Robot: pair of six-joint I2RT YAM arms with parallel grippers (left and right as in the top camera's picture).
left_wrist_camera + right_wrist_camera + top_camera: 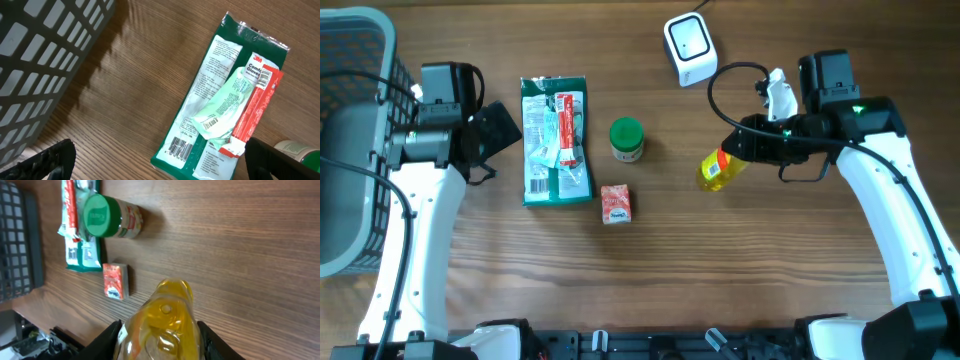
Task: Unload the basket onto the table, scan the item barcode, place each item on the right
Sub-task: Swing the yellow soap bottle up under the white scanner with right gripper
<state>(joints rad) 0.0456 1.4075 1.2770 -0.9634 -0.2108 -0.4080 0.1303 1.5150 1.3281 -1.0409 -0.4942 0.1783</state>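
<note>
My right gripper needs to move outward beside the scanner (pixel 688 48), then to the right in the overhead view and down to bare tabletop with room for the bottle.
A clear yellow bottle (pixel 717 169) with an orange label hangs above the table, held by my right gripper (pixel 738 148), which is shut on it. In the right wrist view the yellow bottle (pixel 162 325) fills the space between both fingers (pixel 111 339). The white barcode scanner (pixel 688 48) stands at the back of the table, apart from the bottle. My left gripper (pixel 492 137) is open with nothing in it, just left of a green packet (pixel 556 140). The left wrist view shows that green packet (pixel 220 100), with a barcode near its lower end.
A grey basket (pixel 350 140) stands at the far left. A green-lidded jar (pixel 626 139) and a small red box (pixel 615 203) sit mid-table. A red-and-white packet (pixel 567 128) lies on the green one.
</note>
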